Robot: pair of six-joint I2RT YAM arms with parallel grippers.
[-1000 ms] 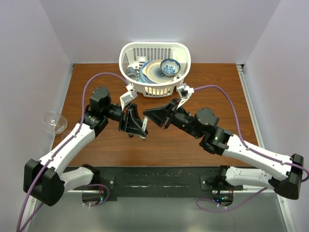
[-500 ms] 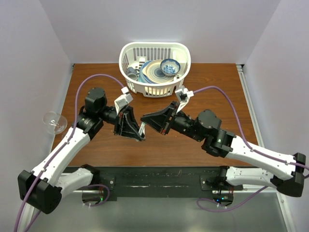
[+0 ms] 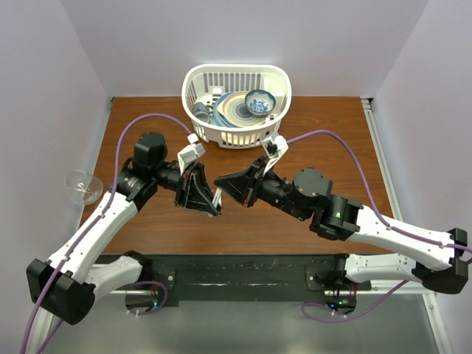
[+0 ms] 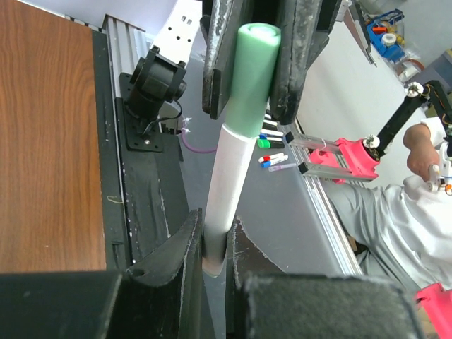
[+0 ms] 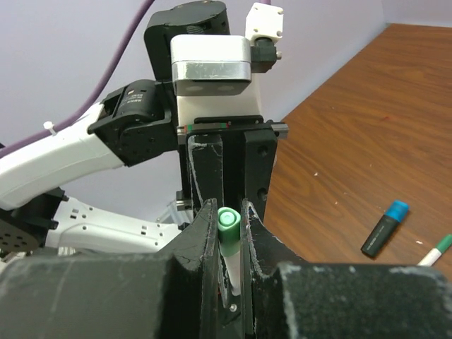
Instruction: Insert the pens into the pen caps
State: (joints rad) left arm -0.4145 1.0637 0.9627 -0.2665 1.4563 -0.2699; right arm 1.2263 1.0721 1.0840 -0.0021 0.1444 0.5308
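Next, my left gripper tilts downward, lowers the pen onto bare wood (image 3: 234, 210) beside the second pen and releases it, since the pen's end sits inside the green cap.
My left gripper (image 4: 215, 229) is shut on the lower end of a white pen (image 4: 229, 176). The pen's other end sits inside a green pen cap (image 4: 252, 78). My right gripper (image 5: 227, 212) is shut on that cap (image 5: 227, 224), with the white barrel showing below it. In the top view the two grippers meet tip to tip above the table's middle, left (image 3: 203, 195) and right (image 3: 230, 184), with the pen (image 3: 216, 198) between them. A second white pen with a green end (image 5: 439, 248) lies on the table at the right wrist view's edge.
A white basket (image 3: 236, 137) with plates and a bowl stands at the back centre. A dark marker with a blue cap (image 5: 385, 227) lies on the wood beside the second pen. A clear glass dish (image 3: 82, 184) sits off the table's left edge.
Both grippers have shifted a little to the left and drawn closer together, the right arm reaching further left. Both stay shut, the left on the pen and the right on the cap.
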